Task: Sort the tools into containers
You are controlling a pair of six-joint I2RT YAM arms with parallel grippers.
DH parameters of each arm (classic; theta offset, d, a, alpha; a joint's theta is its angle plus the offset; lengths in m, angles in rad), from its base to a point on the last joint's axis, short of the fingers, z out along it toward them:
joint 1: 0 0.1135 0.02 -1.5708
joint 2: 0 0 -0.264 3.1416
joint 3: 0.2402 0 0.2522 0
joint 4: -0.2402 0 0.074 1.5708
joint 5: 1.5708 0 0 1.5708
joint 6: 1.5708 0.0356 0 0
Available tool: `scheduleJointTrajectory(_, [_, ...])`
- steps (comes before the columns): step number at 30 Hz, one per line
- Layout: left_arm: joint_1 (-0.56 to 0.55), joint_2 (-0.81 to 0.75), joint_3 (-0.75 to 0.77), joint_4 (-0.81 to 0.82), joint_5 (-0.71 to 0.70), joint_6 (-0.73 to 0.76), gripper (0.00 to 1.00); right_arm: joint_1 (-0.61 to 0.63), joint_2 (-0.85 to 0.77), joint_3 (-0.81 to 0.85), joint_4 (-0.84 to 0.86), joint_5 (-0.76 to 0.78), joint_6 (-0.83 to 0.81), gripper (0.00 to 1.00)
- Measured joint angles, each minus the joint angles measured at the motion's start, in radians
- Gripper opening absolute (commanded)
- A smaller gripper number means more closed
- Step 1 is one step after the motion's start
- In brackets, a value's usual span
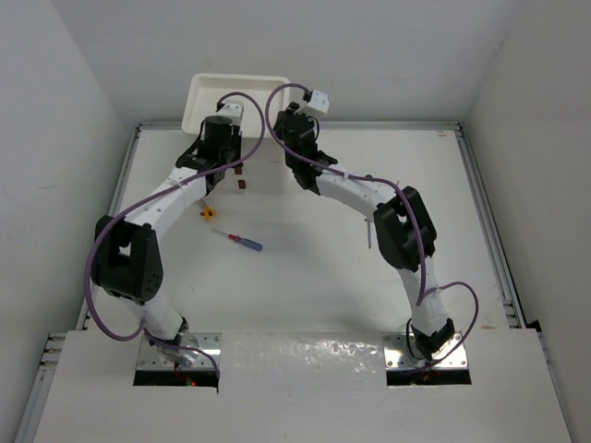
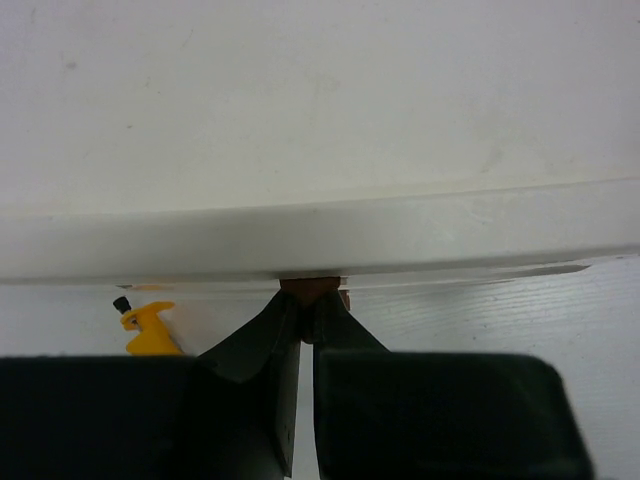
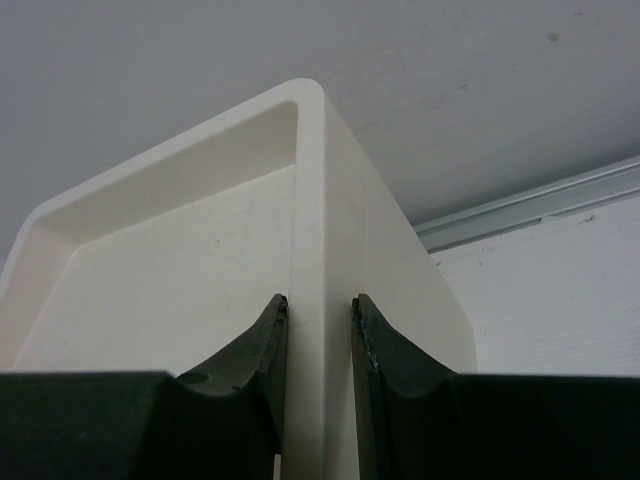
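I will next carry the brown handle (image 1: 238,168) (image 2: 312,289) back toward the screwdriver with my left gripper, and then I will open my left gripper.
The containers are the drawers of one white boxy unit (image 1: 208,92) at the back of the table. My left gripper (image 2: 308,308) is shut on a small brown drawer handle (image 2: 309,288) at the unit's front; from above the gripper (image 1: 235,164) sits at that front, with another brown handle (image 1: 243,185) below it. My right gripper (image 3: 320,315) is shut on the right rim (image 3: 318,230) of the unit's recessed tray top (image 3: 160,270). A blue-and-red screwdriver (image 1: 239,241) and a small yellow-orange tool (image 1: 208,214) lie on the table; the yellow-orange tool (image 2: 150,332) also shows left of my left fingers.
White walls enclose the table on three sides, with a metal rail (image 1: 485,231) along the right edge. Purple cables loop over both arms. A thin grey rod (image 1: 367,231) lies by the right arm's elbow.
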Motion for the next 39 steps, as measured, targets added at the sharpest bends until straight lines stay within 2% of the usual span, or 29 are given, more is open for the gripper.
scheduleJointTrajectory(18, [0.000,-0.198,-0.164,-0.050,0.087,0.054,0.00,0.018,-0.016,0.023,-0.100,0.011,0.084,0.00])
scheduleJointTrajectory(26, [-0.005,-0.368,-0.282,-0.116,0.134,0.056,0.00,0.028,-0.020,0.022,-0.116,0.043,0.112,0.00])
scheduleJointTrajectory(39, [-0.007,-0.541,-0.343,-0.247,0.210,0.092,0.00,0.038,-0.021,0.024,-0.124,0.072,0.116,0.00])
